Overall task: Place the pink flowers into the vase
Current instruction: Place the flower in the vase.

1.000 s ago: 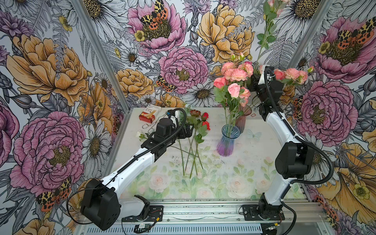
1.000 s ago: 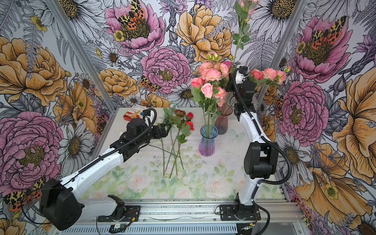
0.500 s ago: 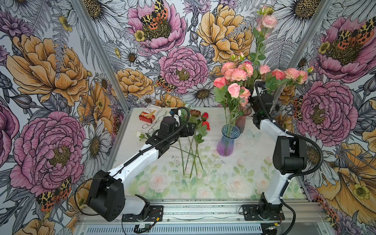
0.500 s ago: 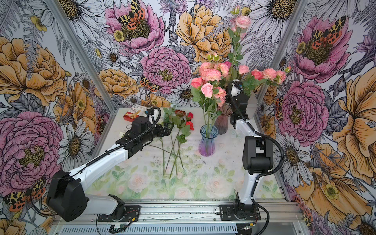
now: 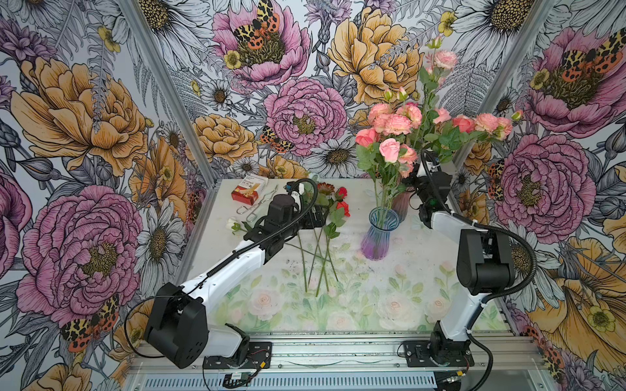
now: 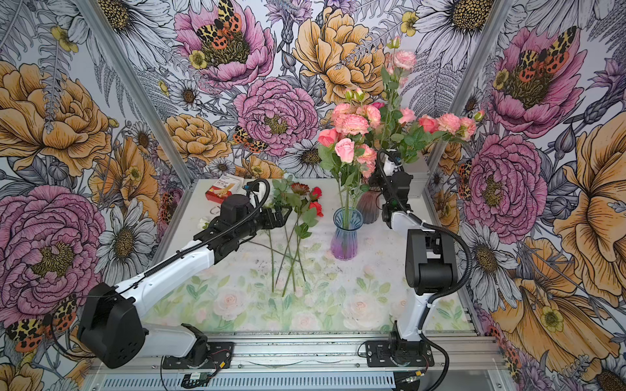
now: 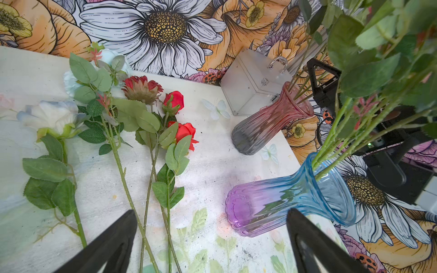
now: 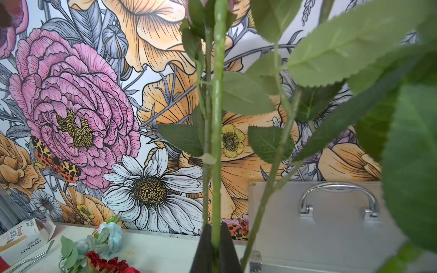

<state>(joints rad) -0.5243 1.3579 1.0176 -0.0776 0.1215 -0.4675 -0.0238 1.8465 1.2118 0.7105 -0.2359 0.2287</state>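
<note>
The green stem's bloom still stands high above the others, so the robot's right gripper should next lower the stem into the opening of the smoky pink vase (image 6: pixel 372 191) and let go of it.
My right gripper (image 8: pixel 216 236) is shut on the green stem (image 8: pixel 216 141) of a tall pink flower (image 5: pixel 443 59) and holds it upright behind the blue-and-purple vase (image 5: pixel 377 233). In both top views that gripper is seen beside the smoky pink vase. Several pink flowers (image 5: pixel 389 149) stand in the vase (image 6: pixel 345 237). More pink blooms (image 5: pixel 487 122) lean right above a smoky pink vase (image 5: pixel 401 203). My left gripper (image 7: pixel 211 212) is open and empty, low over the stems lying on the table, left of the blue vase (image 7: pixel 295 196).
Red and maroon flowers (image 5: pixel 342 203) and a white rose (image 5: pixel 232 223) lie on the table (image 5: pixel 406 287) under my left arm. A red box (image 5: pixel 245 193) and metal tongs (image 5: pixel 257 206) lie at the back left. A grey case with a handle (image 8: pixel 331 224) stands at the back right.
My right arm has come down with the held pink flower, so its bloom now shows below the top edge. My left arm has reached slightly further over the lying stems.
</note>
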